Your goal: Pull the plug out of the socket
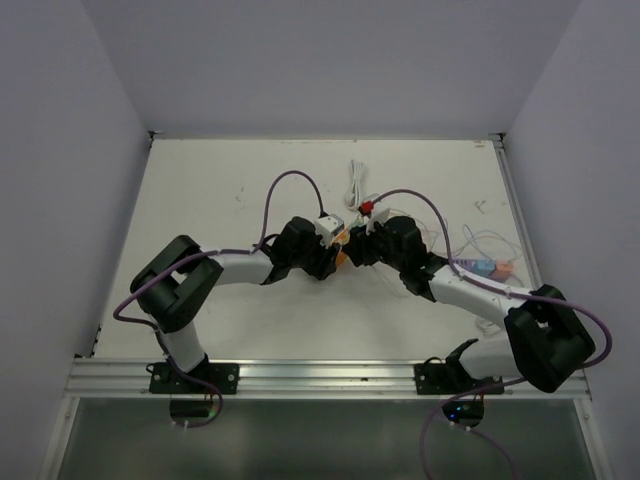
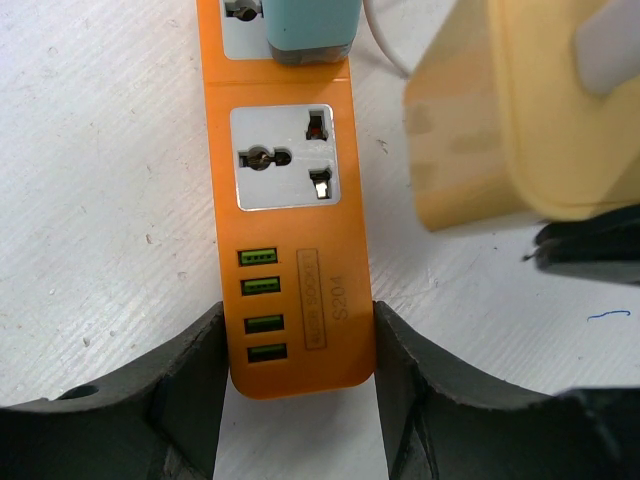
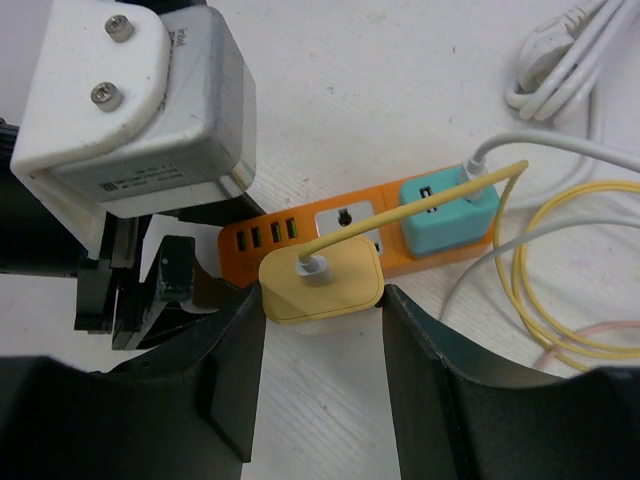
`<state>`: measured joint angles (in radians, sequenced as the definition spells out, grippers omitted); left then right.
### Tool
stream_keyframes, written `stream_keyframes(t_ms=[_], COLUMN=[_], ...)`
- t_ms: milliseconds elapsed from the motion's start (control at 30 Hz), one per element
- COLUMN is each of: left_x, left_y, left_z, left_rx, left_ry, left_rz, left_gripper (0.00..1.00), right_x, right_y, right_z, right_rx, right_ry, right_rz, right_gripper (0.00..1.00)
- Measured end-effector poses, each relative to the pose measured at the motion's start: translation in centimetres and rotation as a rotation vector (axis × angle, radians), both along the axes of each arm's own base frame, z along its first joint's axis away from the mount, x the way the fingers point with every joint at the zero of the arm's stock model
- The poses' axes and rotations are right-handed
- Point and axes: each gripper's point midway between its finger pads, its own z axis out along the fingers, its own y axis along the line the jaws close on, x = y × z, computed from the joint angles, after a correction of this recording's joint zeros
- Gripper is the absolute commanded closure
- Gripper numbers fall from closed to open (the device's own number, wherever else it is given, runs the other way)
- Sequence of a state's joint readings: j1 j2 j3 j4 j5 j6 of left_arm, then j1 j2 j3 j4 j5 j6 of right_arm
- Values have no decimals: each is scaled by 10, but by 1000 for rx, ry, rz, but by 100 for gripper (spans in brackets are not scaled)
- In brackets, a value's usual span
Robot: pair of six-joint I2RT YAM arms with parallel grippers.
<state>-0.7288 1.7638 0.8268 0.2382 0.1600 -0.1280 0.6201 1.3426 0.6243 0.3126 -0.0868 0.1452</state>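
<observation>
The right gripper moves right in the top view and back next, then goes down and releases the yellow plug. On that side, tabletop clear of the power strip lies below.
An orange power strip lies on the white table, and my left gripper is shut on its end with the green USB ports. The strip's middle socket is empty. A teal plug sits in the socket beyond it. My right gripper is shut on the yellow plug, which has a yellow cable in its top. The plug is held off the strip, just beside and above it. It shows large and blurred in the left wrist view. Both grippers meet at mid-table.
A coiled white cable lies behind the strip. Loops of yellow cable and thin white cable lie to the right. The left arm's white camera housing is close to my right gripper. A small blue and orange item lies at the right.
</observation>
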Motion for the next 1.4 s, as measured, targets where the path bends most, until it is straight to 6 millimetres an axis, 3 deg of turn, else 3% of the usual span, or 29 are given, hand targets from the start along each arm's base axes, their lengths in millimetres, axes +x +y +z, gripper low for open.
stream_keyframes(t_ms=[267,533,800,1000,1033,1200,1333,1400], left_x=[3,4,3,2,2,2,2,2], left_y=[4,19,26,29,29,29,29,29], left_z=[0,0,-1,-1,-1,-1,-1,-1], left_rx=[1,9,22,29,29,29,29,29], left_ry=[2,9,8,5,5,5,5,5], left_rz=[12,42,59,69,69,70,70,70], left_gripper=[100,100,100,100,100,100,100,100], right_x=[-28,-60,-94,-103,-103,-105,-98,-96], right_y=[-39,-79,-112,-115,-115,-111,-103,-99], right_z=[-8,1,-39,-58,-60,-63,-53,-45], right_rx=[-129,-235,-409,-459,-463,-460,-421,-394], right_ry=[132,324,569,655,664,693,674,656], right_rz=[-92,-241,-313,-324,-325,-314,-308,-299], right_gripper=[100,100,100,82,73,48,22,15])
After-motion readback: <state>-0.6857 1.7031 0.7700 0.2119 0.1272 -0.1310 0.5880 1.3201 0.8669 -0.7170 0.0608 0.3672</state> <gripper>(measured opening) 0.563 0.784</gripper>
